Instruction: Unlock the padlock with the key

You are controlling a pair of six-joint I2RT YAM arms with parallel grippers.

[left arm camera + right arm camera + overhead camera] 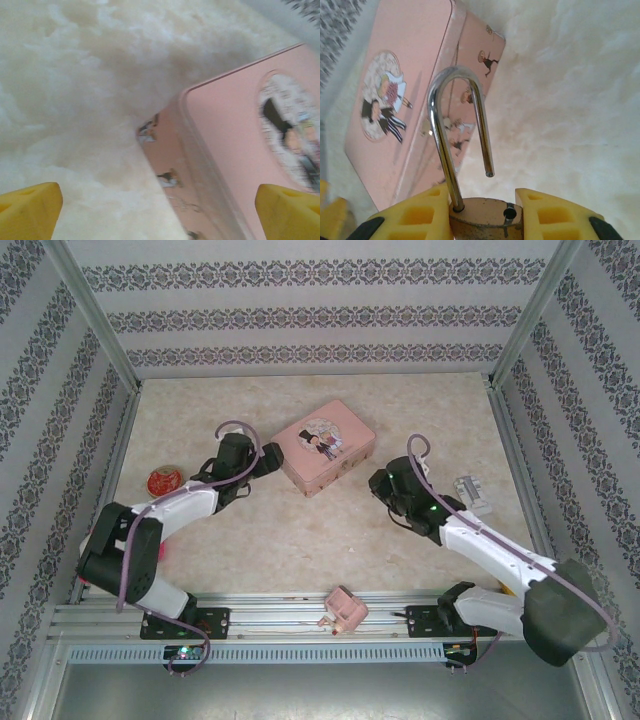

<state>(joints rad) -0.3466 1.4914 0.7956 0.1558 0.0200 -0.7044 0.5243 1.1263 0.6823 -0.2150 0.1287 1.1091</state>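
I will turn my right gripper and move it back and down to let go of the padlock's brass body. The clear tabletop is below it and nearer my base.
My right gripper (483,210) is shut on the brass body of the padlock (481,226), one yellow finger (415,217) on each side. The silver shackle (454,95) stands up with its free end out of the body, above an empty hole. In the top view the right gripper (384,484) sits just right of the pink tin (325,452). My left gripper (268,458) is open at the tin's left corner, its yellow fingertips (30,207) wide apart with the tin's edge (200,165) between them, nothing held. The key is out of view.
A red round object (164,481) lies at the left of the table. A grey-white block (474,494) sits at the right. A small pink item (343,608) rests on the front rail. Patterned walls enclose the marble-look table (300,540).
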